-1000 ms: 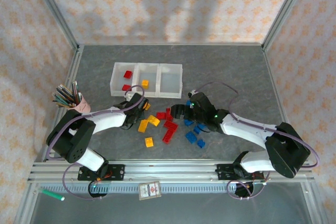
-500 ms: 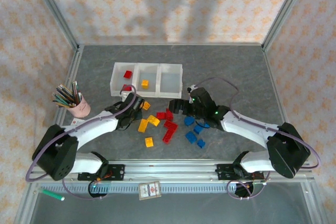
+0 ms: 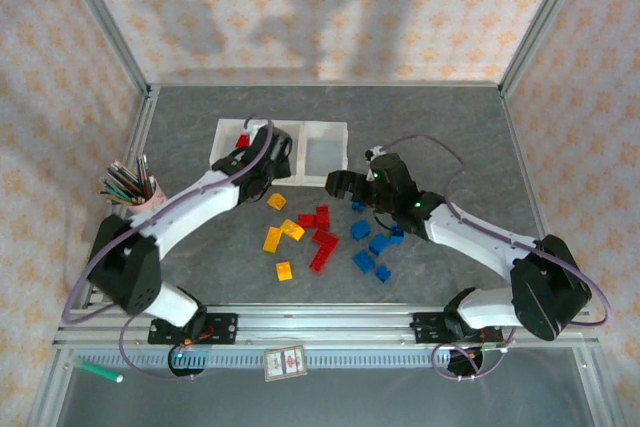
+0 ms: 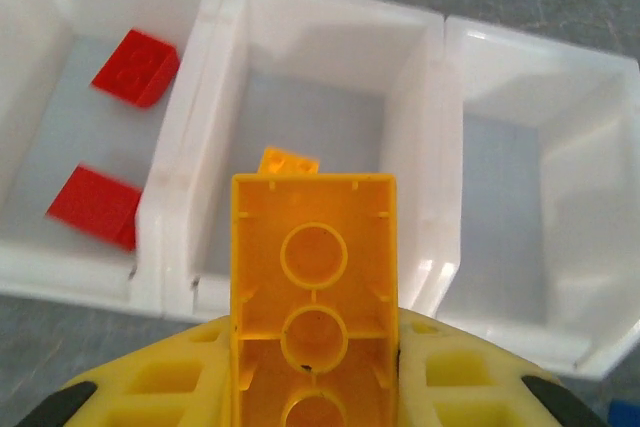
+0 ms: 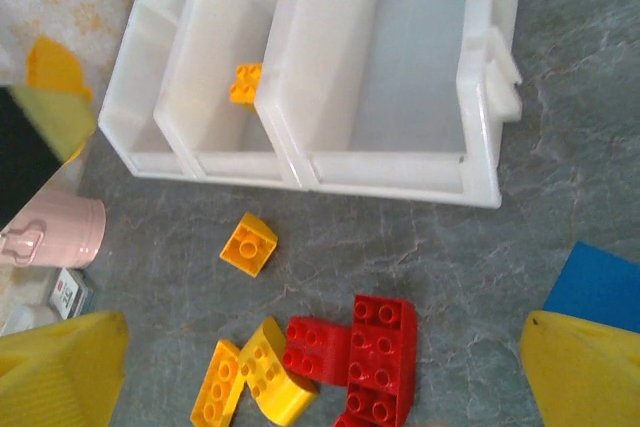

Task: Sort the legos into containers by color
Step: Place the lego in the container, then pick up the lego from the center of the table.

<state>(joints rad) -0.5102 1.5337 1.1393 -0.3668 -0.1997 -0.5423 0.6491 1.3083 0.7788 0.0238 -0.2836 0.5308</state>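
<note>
The bottom of the middle section is outward of my gripper. My left gripper will next move outward past the section's near side and let go of the yellow-orange lego where the orange brick lies.
My left gripper is shut on a long yellow-orange lego, whose hollow underside faces the camera. It hangs over the near wall of the containers' middle compartment, where a small orange brick lies. Two red bricks lie in the left compartment. The right compartment holds nothing. From above, the left gripper is over the tray. My right gripper is open just in front of the tray, above red bricks and yellow bricks, with nothing between its fingers.
Loose red, yellow and blue legos are scattered mid-table between the arms. A blue brick lies close to my right finger. A pink cup of pencils stands at the left, by the metal frame.
My left arm has swung from the pile up and back to the tray, carrying the yellow-orange brick. The right gripper has drifted slightly toward the tray, still open.
</note>
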